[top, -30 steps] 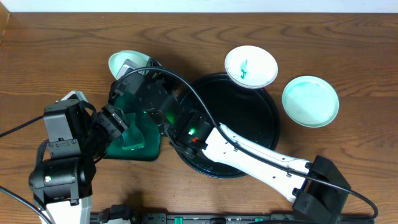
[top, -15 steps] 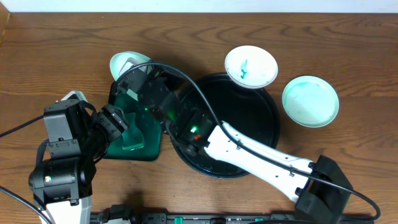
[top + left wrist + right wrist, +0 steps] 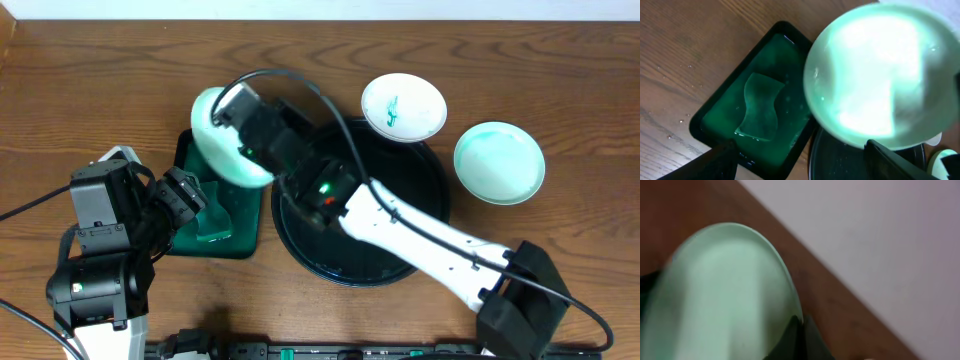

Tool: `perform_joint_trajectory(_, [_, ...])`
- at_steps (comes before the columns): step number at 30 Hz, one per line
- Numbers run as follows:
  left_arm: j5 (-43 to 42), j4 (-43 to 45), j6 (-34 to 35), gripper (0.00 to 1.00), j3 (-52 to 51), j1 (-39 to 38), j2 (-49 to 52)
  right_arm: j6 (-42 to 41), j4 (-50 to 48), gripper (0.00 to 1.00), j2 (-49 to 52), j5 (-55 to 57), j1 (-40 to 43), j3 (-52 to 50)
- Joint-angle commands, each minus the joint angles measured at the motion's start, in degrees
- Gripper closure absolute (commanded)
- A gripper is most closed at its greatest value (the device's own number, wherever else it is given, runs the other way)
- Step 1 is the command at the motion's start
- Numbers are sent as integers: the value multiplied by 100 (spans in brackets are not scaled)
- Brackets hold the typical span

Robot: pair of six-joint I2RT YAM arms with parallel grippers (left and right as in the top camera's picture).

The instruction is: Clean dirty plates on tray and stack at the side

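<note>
Next, my right gripper moves to the right in the overhead view and down over the second mint-green plate point(image 3: 500, 163) to stack and release, as it lies off the tray.
My right gripper point(image 3: 243, 122) is shut on the rim of a mint-green plate point(image 3: 222, 140) and holds it tilted in the air over the far right corner of the green basin point(image 3: 215, 240). In the right wrist view the fingers point(image 3: 801, 330) pinch the plate's edge point(image 3: 725, 290). My left gripper point(image 3: 193, 200) is open and empty above the basin. Its view shows a sponge point(image 3: 760, 106) lying in the basin's green water point(image 3: 730, 95), with the held plate point(image 3: 880, 75) hanging over it. A white plate with a green smear point(image 3: 403, 106) sits on the far rim of the black round tray point(image 3: 420, 230).
A second mint-green plate point(image 3: 499, 162) lies on the table to the right of the tray. The right arm stretches across the tray from the front right. A pale wall borders the table's far edge point(image 3: 880, 240).
The right gripper has lifted the mint-green plate and swung it up and to the right, so it now shows tilted above the basin's corner. The left arm has not moved.
</note>
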State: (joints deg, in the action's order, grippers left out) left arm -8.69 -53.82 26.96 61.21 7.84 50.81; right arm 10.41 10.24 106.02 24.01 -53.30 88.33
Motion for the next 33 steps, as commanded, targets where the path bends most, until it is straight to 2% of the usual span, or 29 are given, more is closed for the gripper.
perform_joint_trajectory(1, [13,-17,-35,20,127,24,4,-1600,245,99,-70,-894,413,52])
perform_joint_trajectory(5, [13,-17,-35,20,127,24,4,-2542,741,99,-247,-2533,1233,55])
perform_joint_trajectory(9, [13,-17,-35,20,127,24,4,-2863,1480,99,-619,-3877,2343,55])
perform_joint_trajectory(13, [13,-15,-35,20,127,24,4,-2865,2562,99,-1067,-4164,3626,55])
perform_joint_trajectory(16, [13,-17,-35,20,127,24,4,-2861,3595,99,-1368,-4273,4970,55])
perform_joint_trajectory(22, [13,-17,-35,20,127,24,4,-2726,4835,99,-1239,-4262,6948,-72])
perform_joint_trajectory(27, [13,-17,-35,20,127,24,4,-2667,4933,99,-1071,-4135,7899,-697])
perform_joint_trajectory(33, [13,-17,-35,20,127,24,4,-2865,3569,99,-977,-3842,8131,-2002])
